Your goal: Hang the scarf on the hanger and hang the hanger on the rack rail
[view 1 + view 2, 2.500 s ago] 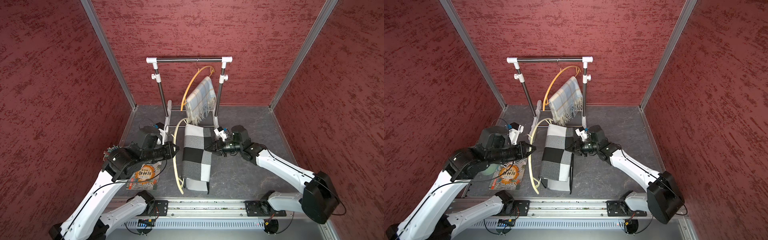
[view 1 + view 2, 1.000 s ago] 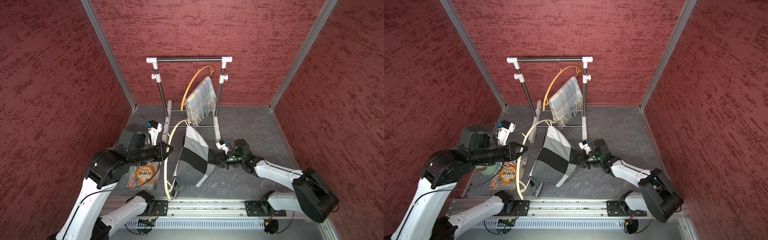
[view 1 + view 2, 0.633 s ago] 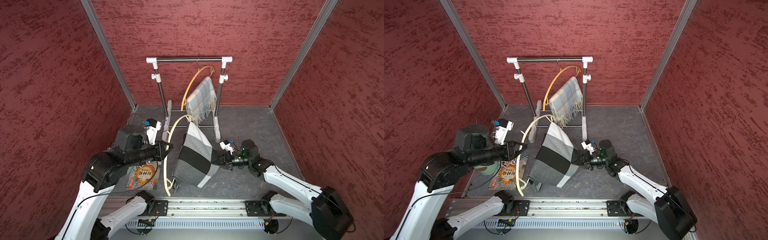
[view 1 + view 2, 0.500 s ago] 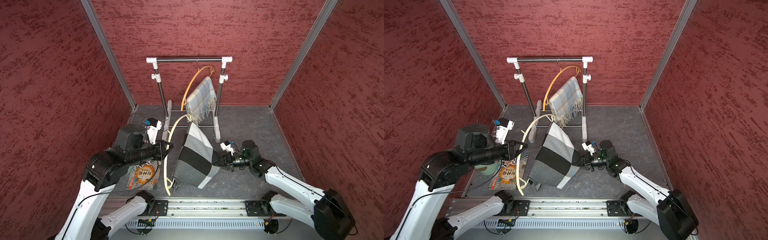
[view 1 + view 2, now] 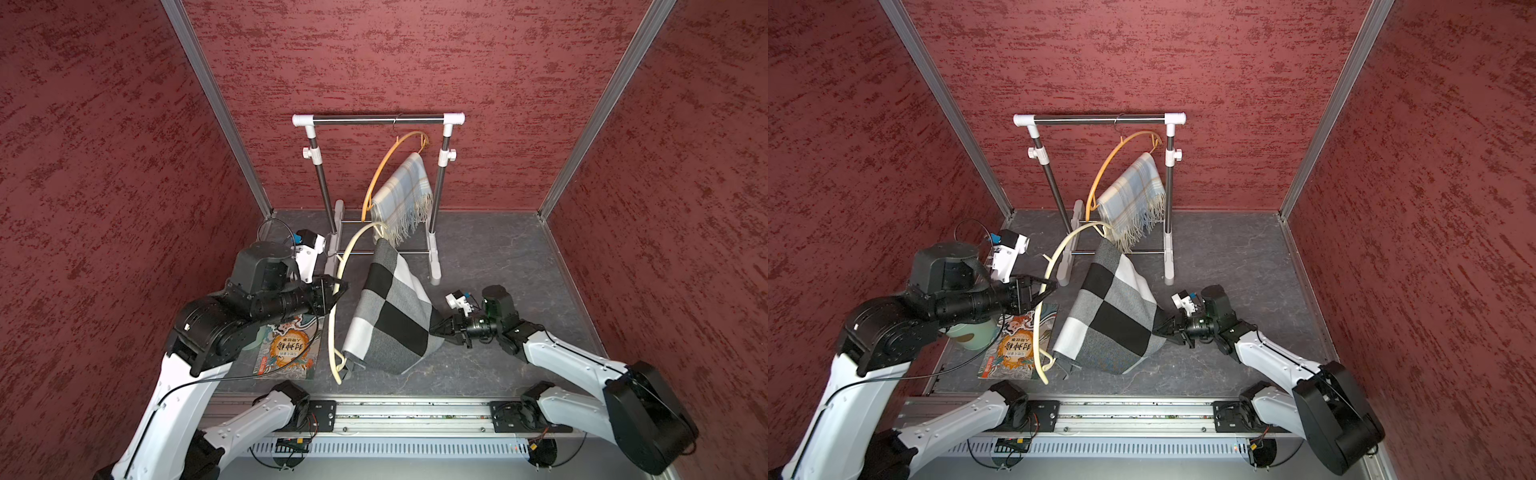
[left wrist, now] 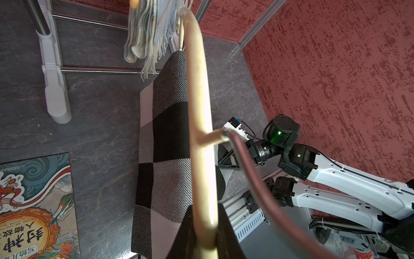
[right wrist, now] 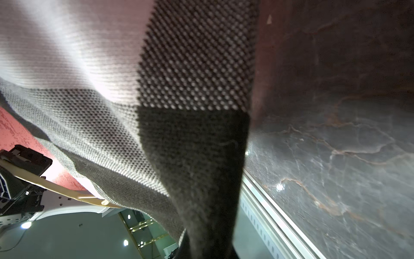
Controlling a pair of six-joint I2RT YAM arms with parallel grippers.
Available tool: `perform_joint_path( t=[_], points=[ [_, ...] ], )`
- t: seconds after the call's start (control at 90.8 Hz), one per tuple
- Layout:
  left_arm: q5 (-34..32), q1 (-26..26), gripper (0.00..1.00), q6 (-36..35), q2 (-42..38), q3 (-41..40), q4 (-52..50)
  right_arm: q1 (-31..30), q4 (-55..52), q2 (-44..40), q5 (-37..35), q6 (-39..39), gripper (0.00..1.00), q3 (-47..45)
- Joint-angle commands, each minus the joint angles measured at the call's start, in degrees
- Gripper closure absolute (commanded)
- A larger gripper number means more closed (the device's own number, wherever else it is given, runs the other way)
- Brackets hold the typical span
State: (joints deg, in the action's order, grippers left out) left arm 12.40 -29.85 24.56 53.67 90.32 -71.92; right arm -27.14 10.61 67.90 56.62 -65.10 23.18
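My right gripper eases slightly toward the rack next and opens, releasing the scarf's dark edge (image 5: 434, 323) (image 7: 211, 226), as the scarf is already draped over the hanger's lower bar.
A cream hanger (image 5: 347, 257) (image 5: 1059, 249) (image 6: 199, 112) is tilted up off the table, its far end near the rack's base. My left gripper (image 5: 338, 291) (image 5: 1050, 286) (image 6: 205, 224) is shut on its curved arm. A black, grey and white checked scarf (image 5: 390, 316) (image 5: 1108, 316) (image 6: 165, 143) (image 7: 179, 112) hangs from the hanger's lower bar and slopes down to the right. My right gripper (image 5: 436, 328) (image 5: 1158, 328) (image 7: 206, 246) is shut on the scarf's right edge, low above the table. The scarf's near corner touches the table.
A white and steel rack (image 5: 378, 120) stands at the back with an orange hanger (image 5: 382, 166) carrying a pale plaid fringed scarf (image 5: 405, 195). A picture book (image 5: 286, 349) and a green bowl (image 5: 971, 334) lie under my left arm. The metal rail runs along the front edge.
The hanger and scarf, already held up earlier, are still lifted at the far end. My right gripper has drawn the scarf's edge rightward, spreading the cloth. The left gripper has risen a little lately.
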Motion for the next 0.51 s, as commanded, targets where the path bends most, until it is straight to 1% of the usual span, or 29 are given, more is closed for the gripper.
perform_joint_path(
  t=[0.0,0.22,0.264,0.275,0.286,0.309,0.331,0.342,0.375,0.408,0.463,0.496],
  points=[
    [-3.4,1.0,1.00,-1.6,-1.0,2.7,11.7,0.8,3.9,1.4,1.0,-2.8,1.00,0.1],
    [-1.2,1.0,1.00,0.0,-0.2,3.1,12.6,0.8,4.6,4.2,2.2,-3.8,1.00,4.1],
    [-1.1,1.1,1.00,0.3,0.1,3.2,12.6,0.7,4.9,5.0,2.7,-3.7,0.86,4.5],
    [-1.1,1.1,1.00,0.4,0.1,3.3,12.6,0.8,4.8,5.2,2.8,-3.6,0.79,4.6],
    [-1.1,1.0,1.00,0.4,0.2,3.3,12.6,0.7,4.6,5.4,2.8,-3.5,0.74,4.7],
    [-1.1,1.0,1.00,0.4,0.2,3.2,12.7,0.8,4.4,5.8,3.0,-3.1,0.60,4.9],
    [-1.1,1.1,1.00,0.5,0.2,3.2,12.8,0.7,4.0,6.3,3.3,-2.3,0.50,5.2],
    [-1.0,1.1,1.00,0.7,0.2,3.2,13.0,0.8,3.7,6.5,3.4,-1.7,0.47,5.3],
    [-0.9,1.0,1.00,0.9,0.3,3.2,13.2,0.7,1.2,7.0,3.5,0.9,0.41,6.2],
    [-0.7,1.0,1.00,1.1,0.4,3.2,13.5,0.7,-4.8,7.4,2.4,5.3,0.36,8.0],
    [-0.6,1.0,1.00,1.5,0.5,3.1,13.8,0.7,-18.8,7.9,-3.8,16.1,0.30,11.9],
    [-0.5,1.0,1.00,1.7,0.6,3.0,14.1,0.7,-26.5,8.1,-8.3,21.0,0.29,13.8]
  ],
)
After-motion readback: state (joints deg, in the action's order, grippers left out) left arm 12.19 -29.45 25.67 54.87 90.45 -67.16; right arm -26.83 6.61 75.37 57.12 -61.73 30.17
